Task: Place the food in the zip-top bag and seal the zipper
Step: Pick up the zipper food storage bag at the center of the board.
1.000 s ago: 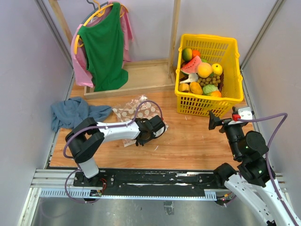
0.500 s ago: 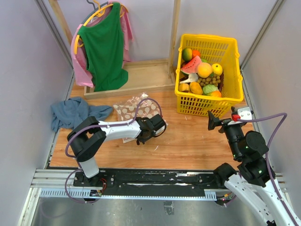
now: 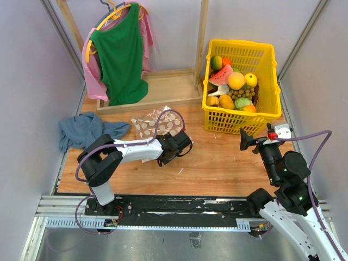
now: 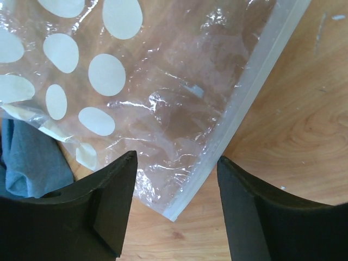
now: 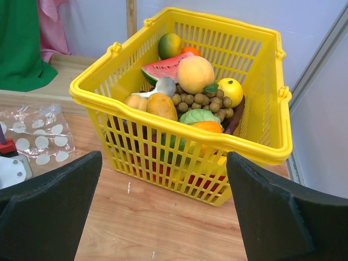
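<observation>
My left gripper should next turn and nudge the zipper's outer edge [image 4: 209, 164] toward the dotted part of the bag, and then close on that edge.
The zip-top bag [image 3: 157, 126] lies flat on the wooden table; it is clear with white dots [image 4: 163, 109] and shows at the left in the right wrist view [image 5: 38, 136]. Its zipper [image 4: 243, 98] is a pale strip along the edge, ending at a corner between my left fingers. My left gripper [image 3: 165, 156] [image 4: 175, 157] hovers open over that corner, gripping nothing. The food [image 3: 236, 81] [image 5: 196, 73] is piled in the yellow basket [image 3: 239, 122] [image 5: 179, 128]. Near the basket's front, my right gripper [image 3: 247, 138] [image 5: 164, 156] stands wide open and empty.
A blue cloth [image 3: 87, 130] [image 4: 27, 163] lies left of the bag, touching its edge. A wooden rack with green and pink garments [image 3: 119, 54] stands at the back left. Grey walls close in both sides.
My left jaws were nearly shut at the bag's edge and have now opened. The left gripper shifted slightly left and away. The right arm has not moved.
</observation>
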{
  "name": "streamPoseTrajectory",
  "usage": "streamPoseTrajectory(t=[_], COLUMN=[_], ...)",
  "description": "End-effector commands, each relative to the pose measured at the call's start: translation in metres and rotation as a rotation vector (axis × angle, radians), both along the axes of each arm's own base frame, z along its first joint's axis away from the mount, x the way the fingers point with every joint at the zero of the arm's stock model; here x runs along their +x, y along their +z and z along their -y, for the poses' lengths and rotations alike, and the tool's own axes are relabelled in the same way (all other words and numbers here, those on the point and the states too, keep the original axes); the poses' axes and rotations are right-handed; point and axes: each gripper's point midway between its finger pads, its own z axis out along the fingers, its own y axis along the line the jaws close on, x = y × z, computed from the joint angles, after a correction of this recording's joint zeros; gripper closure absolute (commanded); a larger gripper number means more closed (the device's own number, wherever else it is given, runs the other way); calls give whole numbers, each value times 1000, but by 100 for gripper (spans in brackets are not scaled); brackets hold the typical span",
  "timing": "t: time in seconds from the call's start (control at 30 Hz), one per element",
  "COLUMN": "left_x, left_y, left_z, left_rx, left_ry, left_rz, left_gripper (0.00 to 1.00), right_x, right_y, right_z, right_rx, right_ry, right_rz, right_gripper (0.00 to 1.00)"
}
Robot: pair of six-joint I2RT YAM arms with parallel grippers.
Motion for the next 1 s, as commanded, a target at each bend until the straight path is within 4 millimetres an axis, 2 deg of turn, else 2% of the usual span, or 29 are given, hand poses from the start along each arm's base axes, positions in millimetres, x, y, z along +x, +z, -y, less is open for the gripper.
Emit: streamPoseTrajectory(t=[0.0, 0.1, 0.4, 0.53, 0.77, 0.97], left_x=[20, 24, 44, 43, 40, 44], left_y=[19, 23, 61, 52, 26, 23], left_z=[3, -3, -3, -1, -2, 0], left_rx=[-22, 8, -47, -57, 6, 0], left_ry=[46, 71, 132, 115, 104, 103], left_rz=[120, 159, 343, 319, 265, 275], left_gripper=[35, 35, 34, 34, 35, 38], right_x=[-3, -3, -3, -3, -4, -4], right_y=[10, 10, 11, 11, 11, 11], right_z=[-5, -5, -4, -4, -4, -4], right_rx=[23, 24, 29, 29, 32, 35], right_ry=[27, 28, 24, 24, 26, 28], right_rz=[22, 22, 28, 26, 28, 27], right_gripper=[2, 2, 2, 2, 2, 2])
